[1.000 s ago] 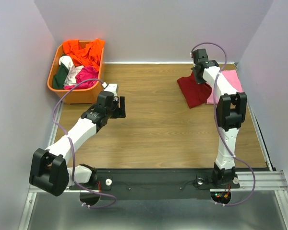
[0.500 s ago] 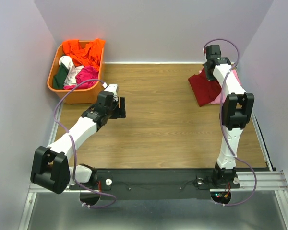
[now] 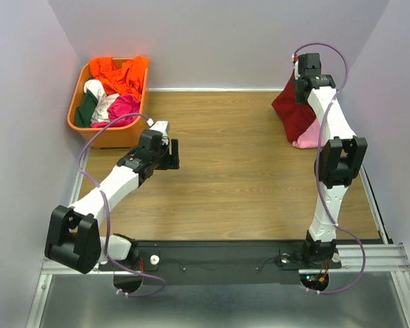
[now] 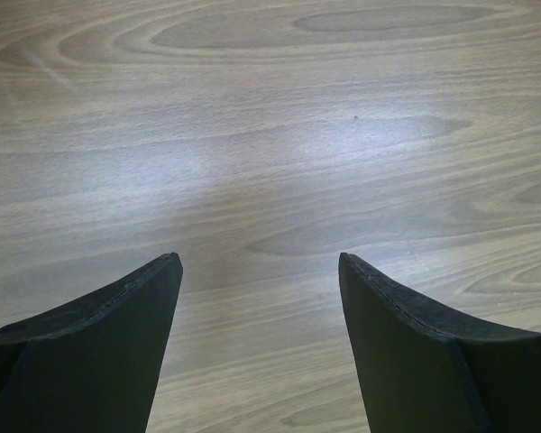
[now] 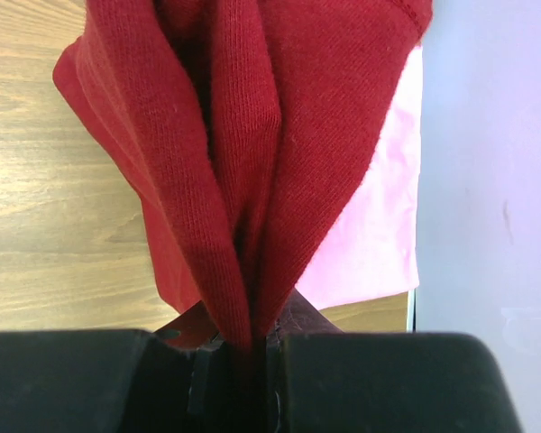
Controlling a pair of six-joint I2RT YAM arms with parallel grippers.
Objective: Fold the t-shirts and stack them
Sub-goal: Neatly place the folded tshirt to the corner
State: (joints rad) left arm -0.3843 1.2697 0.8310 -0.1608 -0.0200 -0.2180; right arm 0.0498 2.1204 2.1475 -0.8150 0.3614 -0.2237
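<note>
My right gripper holds the dark red t-shirt's gathered end, which still hangs raised above the stack. Next it will lower that end onto the light pink t-shirt [image 3: 307,140] [image 5: 371,233] and release it there.
My right gripper [image 3: 301,85] is shut on the dark red t-shirt [image 3: 294,109], which hangs from it in folds at the far right of the table. In the right wrist view the red cloth [image 5: 252,162] is pinched between the closed jaws of the right gripper [image 5: 243,347]. Under it lies the light pink t-shirt [image 3: 307,140], flat against the right wall, also seen as pink cloth [image 5: 379,225] from the wrist. My left gripper [image 3: 172,154] hovers open over bare wood at centre left; its fingers [image 4: 117,343] hold nothing.
An orange basket [image 3: 109,133] full of mixed clothes [image 3: 119,85] stands at the back left corner. Walls close in the table on the left, back and right. The wooden tabletop [image 3: 225,171] lies between the arms.
The right gripper has lifted the dark red t-shirt up and carried it right toward the back corner, over the pink t-shirt. The left arm has stayed still.
</note>
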